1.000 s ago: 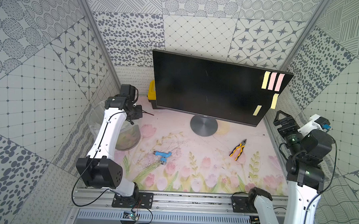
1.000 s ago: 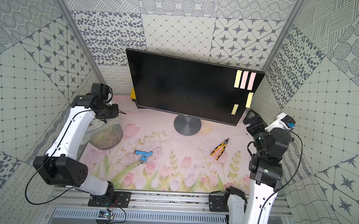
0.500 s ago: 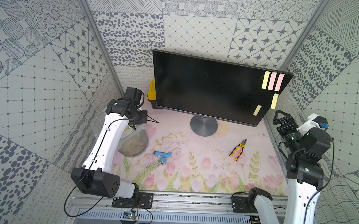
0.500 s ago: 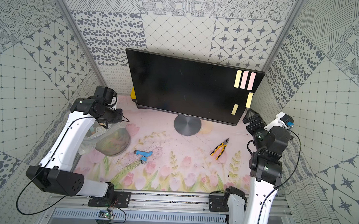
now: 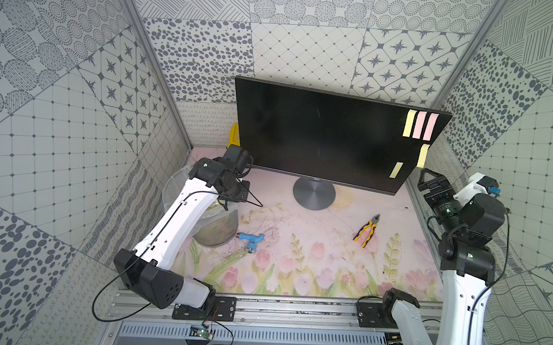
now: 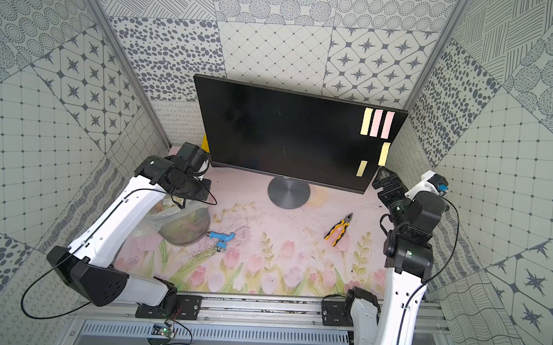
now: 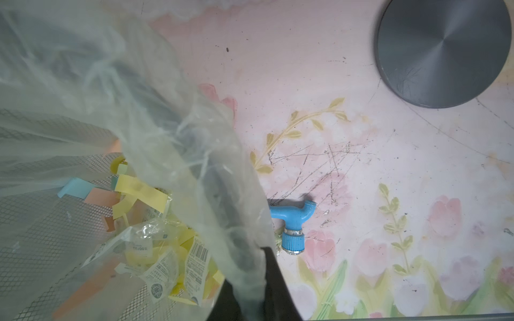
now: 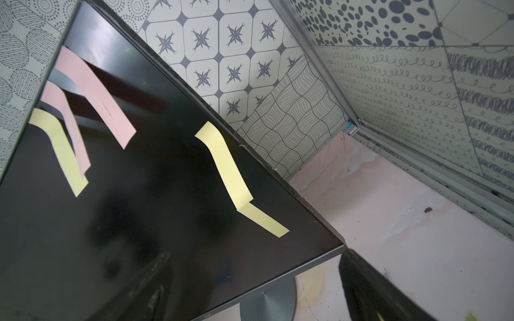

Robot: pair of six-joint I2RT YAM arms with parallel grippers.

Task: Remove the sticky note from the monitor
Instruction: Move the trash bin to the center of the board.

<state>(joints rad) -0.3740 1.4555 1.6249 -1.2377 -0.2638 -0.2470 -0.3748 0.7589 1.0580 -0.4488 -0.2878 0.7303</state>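
Note:
The left gripper should next drag the bin [image 5: 216, 228] sideways toward the tabletop beside the grey disc stand and let go of its liner, because the bin still stands too far left of the table's center.
The black monitor [image 5: 318, 133] stands at the back on a round grey disc stand [image 5: 314, 192]. Several sticky notes cling to its right side: yellow [image 5: 408, 123] and two pink [image 5: 420, 125] at the top corner, and yellow ones lower down [image 5: 423, 155] [image 5: 396, 170]. My right gripper [image 5: 428, 180] [image 8: 256, 254] is open just off the monitor's lower right corner, below a curling yellow note [image 8: 222, 166]. My left gripper [image 5: 225, 204] [image 7: 250, 289] is shut on the clear plastic bag [image 7: 208, 180] lining a tilted mesh bin [image 5: 216, 228].
The bin [image 7: 41, 222] holds discarded paper strips and labels. A blue tap fitting [image 5: 250, 239] lies right beside it. Yellow-handled pliers [image 5: 367, 231] lie on the floral mat at the right. A yellow object [image 5: 235, 136] stands behind the monitor's left edge. Walls close in on three sides.
My left gripper finished closing on the bag and swung toward the middle, dragging the bin along and tipping it. The right arm has barely shifted.

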